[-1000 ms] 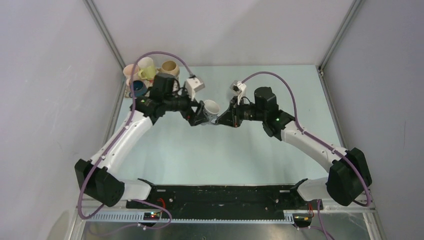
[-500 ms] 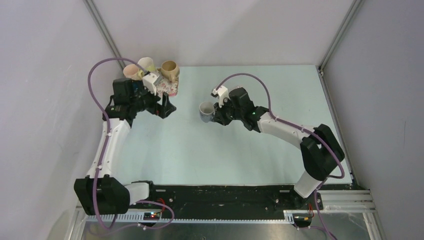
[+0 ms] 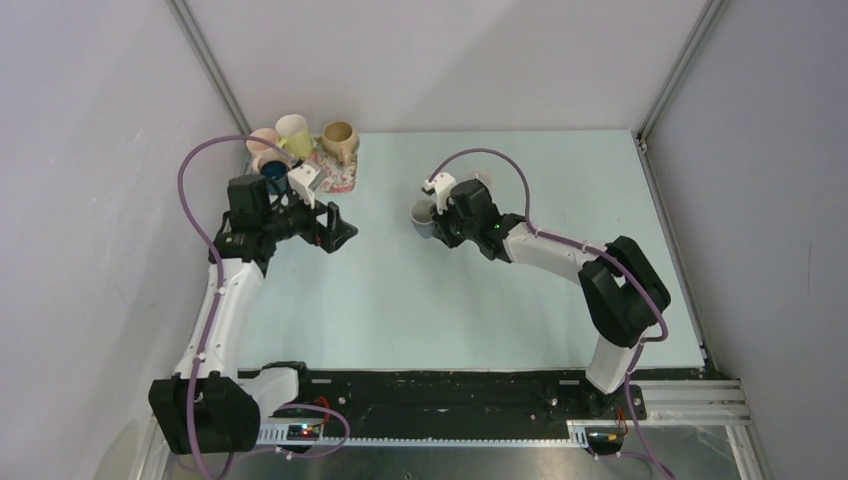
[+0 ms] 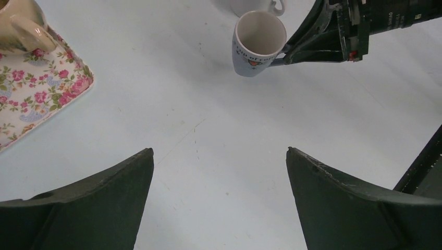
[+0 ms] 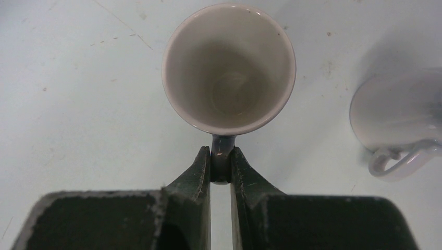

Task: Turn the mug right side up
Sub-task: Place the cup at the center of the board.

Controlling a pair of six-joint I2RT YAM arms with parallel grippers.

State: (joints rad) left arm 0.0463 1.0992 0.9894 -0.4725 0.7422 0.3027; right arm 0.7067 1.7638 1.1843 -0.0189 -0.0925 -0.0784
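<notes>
My right gripper will next lower the mug a little onto the bare tabletop below and let go of the mug's handle, because the mug's opening already faces up.
The mug (image 5: 229, 67) is grey-blue outside and white inside. Its mouth faces up with a slight tilt (image 4: 258, 44), and it sits just left of the table's middle (image 3: 422, 213). My right gripper (image 5: 221, 151) is shut on its handle (image 5: 221, 161), one finger on each side. I cannot tell whether its base touches the table. My left gripper (image 4: 219, 151) is open and holds nothing. It sits well to the left of the mug (image 3: 338, 228), pointing toward it.
A white mug (image 5: 396, 120) stands on the table close beside the held one, also in the left wrist view (image 4: 258, 5). A floral tray (image 3: 340, 178) with several mugs, one of them beige (image 3: 339, 135), fills the back left corner. Walls enclose three sides.
The left gripper has let go of the mug and drawn back to the left, fully open. The right gripper keeps the handle and has carried the mug slightly back, mouth up.
</notes>
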